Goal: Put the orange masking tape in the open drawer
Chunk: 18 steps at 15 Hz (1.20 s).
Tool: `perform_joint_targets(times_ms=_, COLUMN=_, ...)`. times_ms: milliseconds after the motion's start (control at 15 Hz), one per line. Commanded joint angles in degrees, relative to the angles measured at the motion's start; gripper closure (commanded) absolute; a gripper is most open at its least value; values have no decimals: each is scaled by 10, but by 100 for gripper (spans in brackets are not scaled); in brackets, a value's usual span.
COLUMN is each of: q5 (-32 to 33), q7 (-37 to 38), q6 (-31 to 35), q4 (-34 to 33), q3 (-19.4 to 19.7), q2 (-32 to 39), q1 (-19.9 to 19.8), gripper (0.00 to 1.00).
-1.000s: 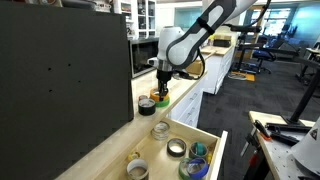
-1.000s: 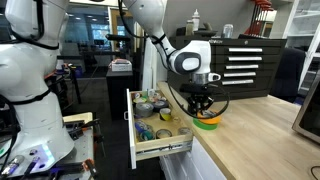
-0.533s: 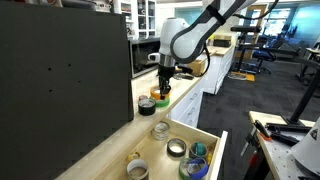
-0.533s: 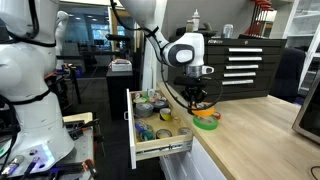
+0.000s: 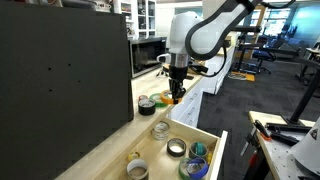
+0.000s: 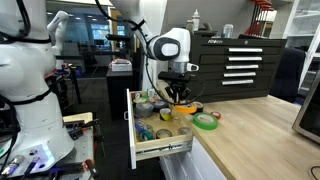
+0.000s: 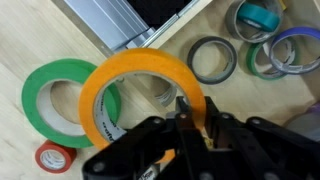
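Observation:
The orange tape should be let go on the bare bottom of the drawer, so I will next move my gripper left and down.
My gripper (image 7: 193, 112) is shut on the rim of the orange masking tape (image 7: 125, 72) and holds it in the air. In the wrist view the roll hangs over the wooden counter edge, partly above a green tape roll (image 7: 45, 100). In both exterior views the gripper (image 5: 177, 90) (image 6: 181, 100) carries the orange tape (image 6: 184, 107) near the open drawer (image 6: 150, 143), whose pale inside (image 5: 205, 135) holds several rolls. The green roll (image 6: 207, 121) lies on the counter behind the gripper.
A small red roll (image 7: 52, 157) lies by the green one. Grey, blue and purple rolls (image 7: 262, 40) lie in the drawer. A black roll (image 5: 160, 130) and another roll (image 5: 137, 167) sit on the counter beside a dark panel (image 5: 60, 70). A black drawer cabinet (image 6: 235, 65) stands behind.
The gripper has lifted the orange tape off the green roll and carried it toward the open drawer. The green roll stays on the counter.

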<state>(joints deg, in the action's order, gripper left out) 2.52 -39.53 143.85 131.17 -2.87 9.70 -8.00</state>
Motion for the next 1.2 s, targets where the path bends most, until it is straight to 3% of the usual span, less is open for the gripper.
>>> perform_joint_targets(times_ms=0, q5=-9, q7=-4, q6=-21, q4=63, q3=4, q2=-63, q1=17, gripper=95)
perform_joint_targets(times_ms=467, q5=0, q7=2, q6=-7, q4=123, q3=0, q2=-78, q1=54, gripper=95)
perform_joint_targets(times_ms=1133, q5=-53, q7=-42, q6=2, q4=132, q3=-43, q2=-26, q1=94, gripper=95)
